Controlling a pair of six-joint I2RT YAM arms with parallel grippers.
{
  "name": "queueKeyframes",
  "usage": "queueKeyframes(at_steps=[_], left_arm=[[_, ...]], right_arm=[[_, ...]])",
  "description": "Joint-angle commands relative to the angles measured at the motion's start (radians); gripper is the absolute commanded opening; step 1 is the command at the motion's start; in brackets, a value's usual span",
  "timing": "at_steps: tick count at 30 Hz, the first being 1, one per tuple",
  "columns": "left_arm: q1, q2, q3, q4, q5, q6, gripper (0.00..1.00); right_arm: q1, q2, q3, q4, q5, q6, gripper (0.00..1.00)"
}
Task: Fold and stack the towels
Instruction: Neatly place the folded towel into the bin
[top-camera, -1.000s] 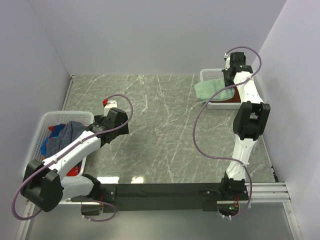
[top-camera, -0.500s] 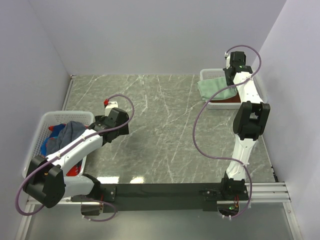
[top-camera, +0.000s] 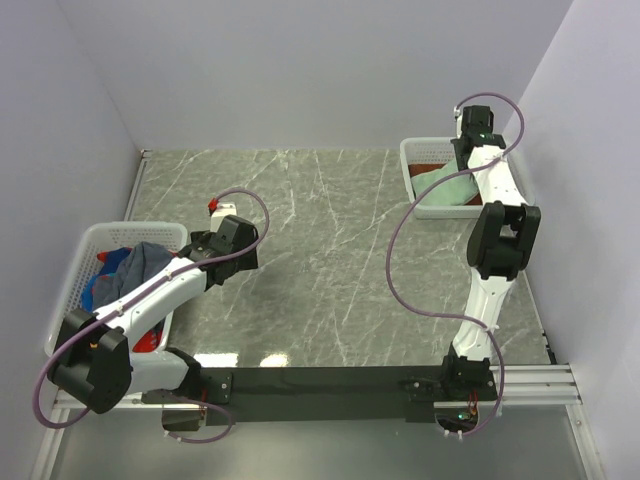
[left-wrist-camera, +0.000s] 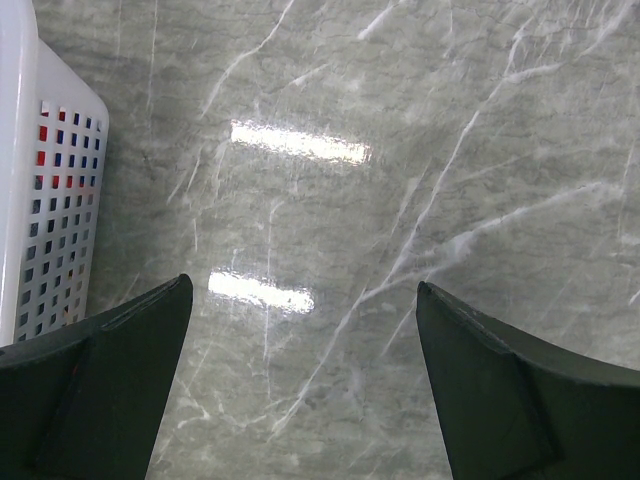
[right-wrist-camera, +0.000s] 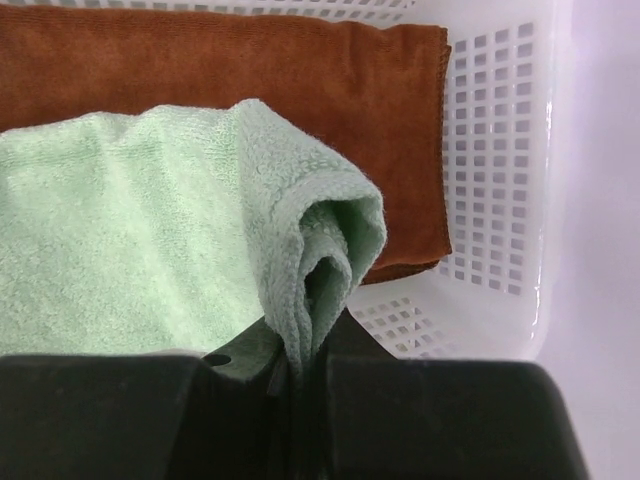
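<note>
I will keep my right gripper over the basket by the rust-brown towel's end (right-wrist-camera: 398, 208) before I open it to release the folded edge.
My right gripper (right-wrist-camera: 303, 362) is shut on a folded edge of the pale mint-green towel (right-wrist-camera: 140, 230), over the white mesh basket (right-wrist-camera: 500, 180) at the back right. The towel (top-camera: 446, 186) lies across a folded rust-brown towel (right-wrist-camera: 250, 65) inside that basket (top-camera: 412, 160). My left gripper (left-wrist-camera: 300, 330) is open and empty above bare marble, beside the left basket (top-camera: 72, 270). That basket holds a heap of towels: a dark slate-blue one (top-camera: 140, 265) on top and bright red and blue patterned ones (top-camera: 100, 285) beneath.
The marble tabletop (top-camera: 320, 250) lies between the two baskets. A small white block with a red tip (top-camera: 218, 206) is fixed to my left wrist. Grey walls close in the back and sides.
My right gripper has carried the mint-green towel rightward from overhanging the basket's left rim to over the basket, on top of the brown towel. The left arm has barely moved.
</note>
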Motion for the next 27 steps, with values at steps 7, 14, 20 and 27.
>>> queueKeyframes(at_steps=[7,14,20,27], left_arm=[[0.006,0.005,0.036,0.027,-0.012,0.006,0.99],[0.004,0.007,0.036,0.027,-0.013,0.006,0.99],[0.006,0.01,0.036,0.025,-0.015,0.006,1.0],[0.006,-0.033,0.032,0.03,-0.015,0.004,0.99]], right_arm=[[-0.01,0.054,-0.023,0.078,0.107,0.003,0.02],[-0.014,0.109,-0.02,0.11,0.219,0.033,0.37],[-0.031,0.109,-0.012,0.15,0.447,0.108,0.67],[-0.052,-0.056,-0.031,0.119,0.575,0.31,0.7]])
